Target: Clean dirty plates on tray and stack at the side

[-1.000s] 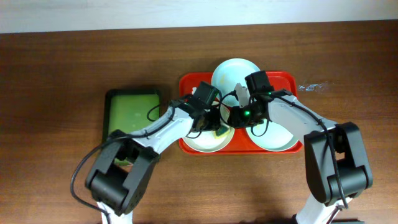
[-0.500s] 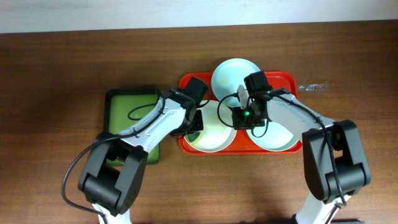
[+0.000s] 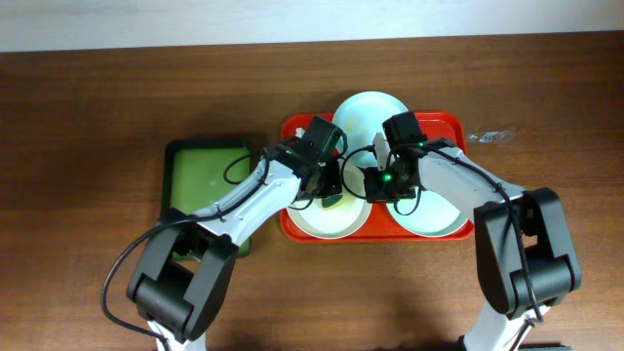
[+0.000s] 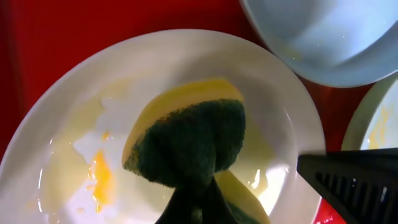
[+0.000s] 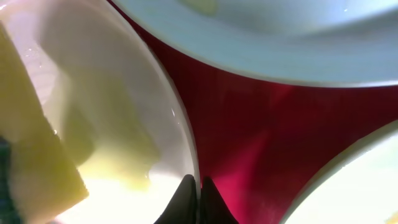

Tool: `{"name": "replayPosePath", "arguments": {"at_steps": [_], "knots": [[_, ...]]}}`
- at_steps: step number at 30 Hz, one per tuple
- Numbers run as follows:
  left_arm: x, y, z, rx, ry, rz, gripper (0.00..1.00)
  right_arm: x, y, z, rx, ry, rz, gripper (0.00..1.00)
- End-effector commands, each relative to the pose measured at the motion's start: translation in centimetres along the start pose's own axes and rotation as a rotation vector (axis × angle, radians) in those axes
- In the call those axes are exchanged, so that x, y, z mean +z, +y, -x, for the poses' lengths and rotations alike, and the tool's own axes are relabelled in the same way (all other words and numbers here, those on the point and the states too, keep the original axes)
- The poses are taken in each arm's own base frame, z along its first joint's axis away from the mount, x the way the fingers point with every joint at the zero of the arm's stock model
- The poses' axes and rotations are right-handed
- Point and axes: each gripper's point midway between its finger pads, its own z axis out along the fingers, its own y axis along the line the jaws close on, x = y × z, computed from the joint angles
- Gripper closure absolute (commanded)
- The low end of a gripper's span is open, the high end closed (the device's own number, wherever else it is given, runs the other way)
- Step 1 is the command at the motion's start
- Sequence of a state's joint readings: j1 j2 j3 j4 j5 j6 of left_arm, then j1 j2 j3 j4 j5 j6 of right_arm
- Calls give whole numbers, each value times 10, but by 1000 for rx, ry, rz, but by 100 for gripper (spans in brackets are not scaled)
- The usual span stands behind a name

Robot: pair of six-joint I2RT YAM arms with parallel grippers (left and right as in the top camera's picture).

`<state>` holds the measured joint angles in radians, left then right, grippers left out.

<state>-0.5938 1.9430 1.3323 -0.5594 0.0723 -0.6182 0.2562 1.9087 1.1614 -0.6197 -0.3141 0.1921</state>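
The right gripper rises with the plate next, crosses past the small clear wrapper and lowers to release the plate on the tabletop beyond, because that spot is empty.
The red tray (image 3: 297, 128) holds three plates: a front-left plate (image 3: 327, 222), a back plate (image 3: 364, 114) and a front-right plate (image 3: 434, 219). My left gripper (image 3: 330, 190) is shut on a yellow-and-green sponge (image 4: 186, 140) and presses it on the front-left plate (image 4: 74, 124), which has yellow smears. My right gripper (image 5: 199, 193) is shut on that plate's right rim (image 5: 180, 124), pinching it. The back plate shows in the left wrist view (image 4: 323, 37) and the right wrist view (image 5: 280, 37).
A smaller green tray (image 3: 205, 180) with a dark rim lies left of the red tray, under my left arm. A small clear wrapper (image 3: 490, 136) lies on the wooden table right of the red tray.
My left gripper swept left with the sponge, then came back right toward the plate's middle. My right gripper has stayed on the rim.
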Motion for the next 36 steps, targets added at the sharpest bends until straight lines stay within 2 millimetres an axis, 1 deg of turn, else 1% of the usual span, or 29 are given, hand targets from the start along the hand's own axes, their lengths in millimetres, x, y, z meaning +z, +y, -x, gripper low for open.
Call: {"name": "replayPosePath", "arguments": {"at_steps": [1, 3, 5, 6, 7, 8, 9, 10, 11, 12, 13, 14, 15, 16, 18, 19, 20, 22, 24, 26, 27, 29, 30, 31, 32, 34, 36], "knots": [[1, 1, 1, 6, -22, -5, 100, 4, -6, -1, 2, 4, -35, 96], [12, 4, -1, 5, -10, 4, 100, 4, -5, 0, 2, 1, -34, 96], [27, 10, -8, 2, 20, 25, 100, 4, -5, 0, 2, 1, -35, 96], [29, 13, -10, 2, 26, 34, 100, 4, -5, 0, 1, 0, -35, 96], [29, 21, -9, 4, 14, 80, 100, 4, -5, 1, 1, -2, -34, 96], [27, 36, -8, 27, 1, 158, 100, 4, -5, 0, 1, -1, -35, 96], [24, 54, -8, 41, -13, 258, 100, 4, -5, 1, 1, -2, -34, 96], [15, 76, -6, 53, -35, 384, 100, 4, -5, 1, 1, -2, -34, 96], [2, 92, -1, 68, -60, 490, 100, 4, -5, 1, 1, -2, -34, 96], [-20, 103, 10, 85, -99, 588, 100, 4, -5, 1, 1, -2, -34, 96], [-30, 101, 15, 86, -112, 599, 100, 4, -5, 1, 1, -2, -34, 96], [-35, 96, 19, 81, -117, 581, 100, 4, -5, 1, 0, -2, -34, 96], [-37, 81, 20, 67, -106, 504, 100, 4, -5, 1, 1, -2, -34, 96], [-33, 64, 16, 54, -70, 402, 100, 4, -5, 1, 0, -2, -34, 96], [-19, 17, -2, 31, 48, 128, 100, 4, -5, 1, 1, -2, -34, 96], [-17, 0, -7, 29, 81, 36, 100, 4, -5, 1, 0, -2, -34, 96], [-17, -11, -9, 31, 96, -21, 100, 4, -5, 1, 0, -4, -34, 96], [-16, -18, -11, 34, 107, -51, 100, 4, -5, 1, 0, -5, -34, 96], [-8, -13, -19, 32, 135, -33, 100, 4, -5, 1, -1, -5, -34, 96], [2, -1, -33, 27, 174, 0, 100, 4, -5, 1, -1, -5, -34, 96], [8, 11, -44, 24, 196, 38, 100, 4, -5, 1, -1, -5, -34, 96], [13, 44, -52, 31, 186, 179, 100, 4, -5, 1, -1, -5, -34, 96], [9, 66, -52, 45, 167, 296, 100, 4, -5, 1, -1, -5, -34, 96], [2, 83, -49, 58, 145, 389, 100, 4, -5, 1, -1, -4, -34, 96], [-4, 92, -49, 66, 150, 442, 100, 4, -6, 0, 1, 3, -36, 96], [-15, 90, -43, 61, 152, 447, 100, 3, -5, -1, 3, 7, -36, 96], [-32, 76, -26, 57, 110, 419, 100, -5, -2, 5, -6, -6, -34, 96]]}}
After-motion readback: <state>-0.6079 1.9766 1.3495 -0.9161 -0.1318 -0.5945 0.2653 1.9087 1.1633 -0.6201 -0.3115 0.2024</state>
